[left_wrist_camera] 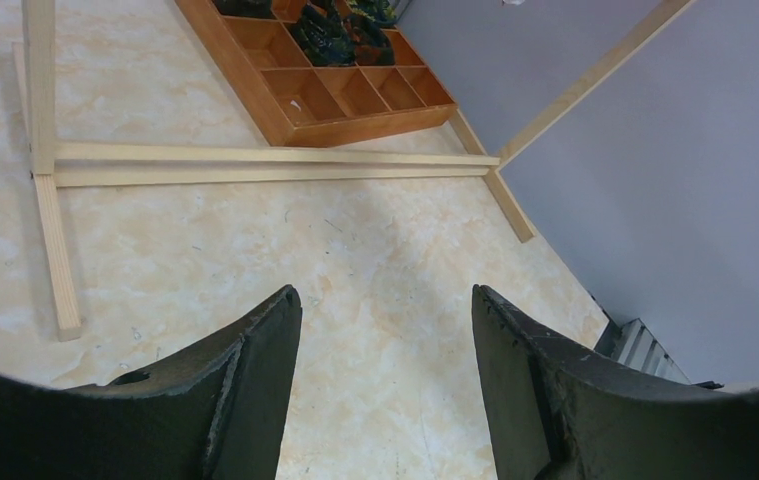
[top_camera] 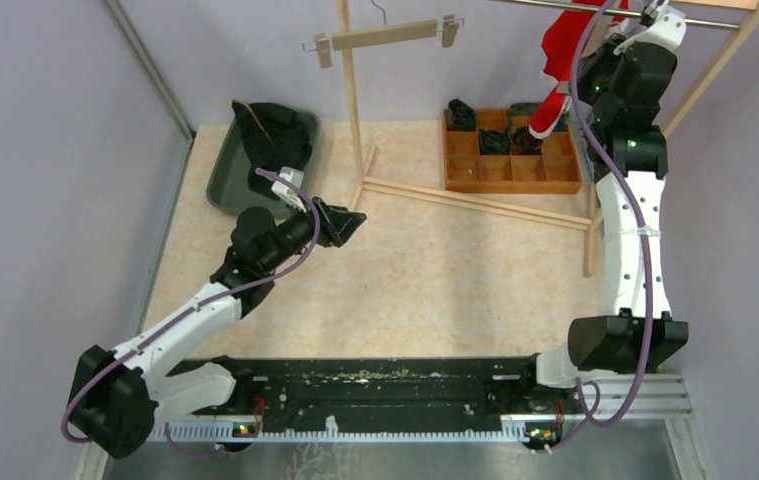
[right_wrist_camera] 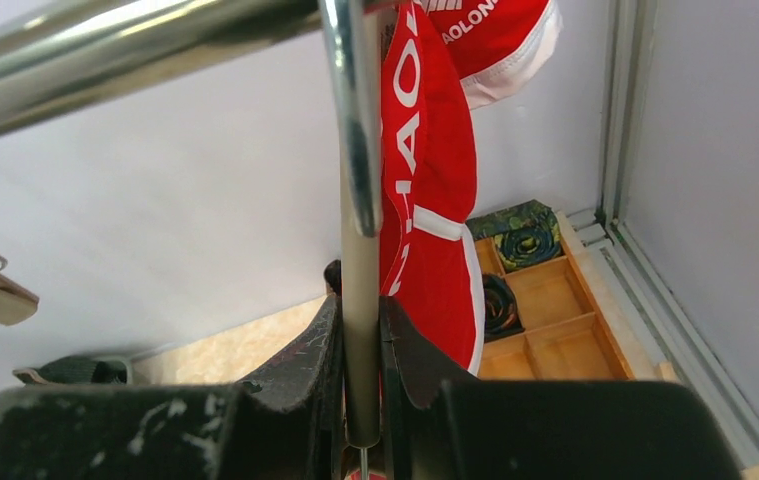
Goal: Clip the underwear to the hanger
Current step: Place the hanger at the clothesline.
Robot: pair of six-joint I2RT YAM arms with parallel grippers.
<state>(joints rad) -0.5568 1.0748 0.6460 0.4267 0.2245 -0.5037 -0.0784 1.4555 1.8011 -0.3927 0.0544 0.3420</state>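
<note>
My right gripper should slide along the metal bar (top_camera: 555, 6) to the right in the top view next and then let go of the hanger's wooden part, because the hanger's hook curves over the bar.
Red underwear (top_camera: 558, 55) with white trim hangs at the back right, under the metal rail (top_camera: 555, 6). In the right wrist view the red underwear (right_wrist_camera: 425, 210) drops behind a hanger's wooden part (right_wrist_camera: 360, 260), whose metal hook (right_wrist_camera: 353, 120) curves over the rail (right_wrist_camera: 105, 60). My right gripper (right_wrist_camera: 360, 300) is shut on that wooden part, raised to the rail (top_camera: 627, 28). A wooden clip hanger (top_camera: 385, 37) hangs bare at the back centre. My left gripper (top_camera: 353, 222) hovers low over the table, open, with nothing between its fingers (left_wrist_camera: 255, 370).
A dark tray (top_camera: 217, 175) at the back left holds dark garments. A wooden compartment box (top_camera: 510, 172) with rolled dark items stands at the back right. The rack's wooden base bars (top_camera: 475, 200) lie across the table, and its upright post (top_camera: 352, 90) rises behind my left gripper.
</note>
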